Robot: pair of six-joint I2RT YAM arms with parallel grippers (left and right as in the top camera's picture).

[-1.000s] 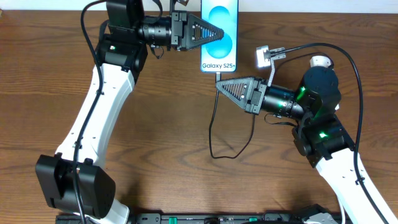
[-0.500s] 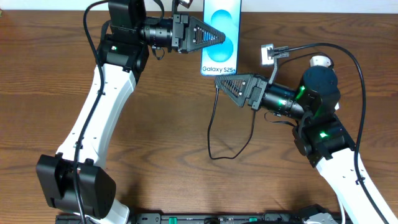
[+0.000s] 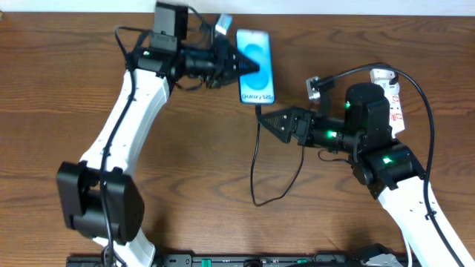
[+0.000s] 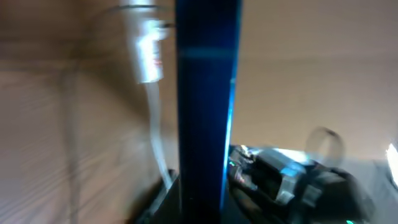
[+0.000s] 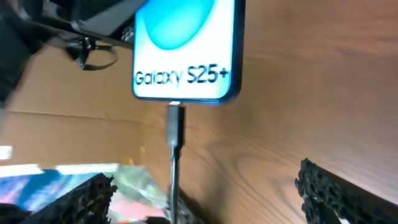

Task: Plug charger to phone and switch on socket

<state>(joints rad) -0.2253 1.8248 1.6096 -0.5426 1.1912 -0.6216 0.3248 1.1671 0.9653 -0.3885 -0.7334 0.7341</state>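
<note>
The plug is already in the port of the phone, so my left gripper will next lower the phone flat onto the bare tabletop below it and release it.
The phone (image 3: 256, 65) shows its cyan screen, and my left gripper (image 3: 251, 68) is shut on its left edge. In the left wrist view the phone (image 4: 205, 106) is a dark blue upright bar between the jaws. The charger's black cable (image 3: 254, 159) runs from the phone's bottom edge down into a loop on the table. Its plug tip (image 5: 175, 121) sits in the port of the phone (image 5: 186, 56). My right gripper (image 3: 269, 119) stands open just below the phone, its fingers (image 5: 333, 193) wide on either side of the cable without touching it. The white socket (image 3: 395, 100) lies behind my right arm.
A blurred white strip with red marks (image 4: 148, 53) and a white cord shows in the left wrist view, likely the socket. The wooden table (image 3: 193, 170) holds the cable loop at the middle. My right arm (image 3: 386, 159) fills the right side.
My right gripper has opened and let go of the plug, which stays in the phone. The left arm has lowered the phone and tilted it.
</note>
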